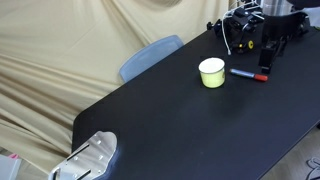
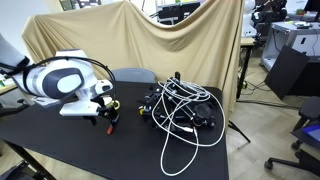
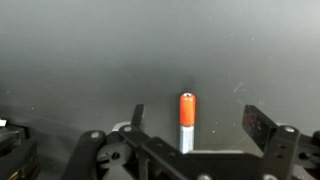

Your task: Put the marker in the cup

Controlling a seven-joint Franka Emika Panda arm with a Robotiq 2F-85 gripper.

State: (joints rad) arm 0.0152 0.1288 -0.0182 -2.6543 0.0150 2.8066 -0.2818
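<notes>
My gripper will next move down over the marker's red end [image 1: 261, 77] [image 3: 187, 108] and close on it, because that end is below it, already between its open fingers.
The pale yellow-green cup [image 1: 211, 72] stands upright on the black table [image 1: 170, 130]. The marker [image 1: 248, 74] lies flat just beside it, dark barrel toward the cup and red end away from it. My gripper [image 1: 267, 62] hangs right over the marker's red end. In the wrist view the red end [image 3: 187, 108] lies on the table between the two fingers of the gripper [image 3: 197, 122], nearer one finger and touching neither. The jaws are open and empty. In an exterior view the gripper [image 2: 107, 119] is low over the table, and the cup is hidden behind the arm.
A tangle of black and white cables [image 2: 185, 110] lies on the table close beside the gripper, also in an exterior view [image 1: 236, 30]. A blue chair back [image 1: 150, 55] stands at the table's far edge. Beige cloth [image 2: 150, 40] hangs behind.
</notes>
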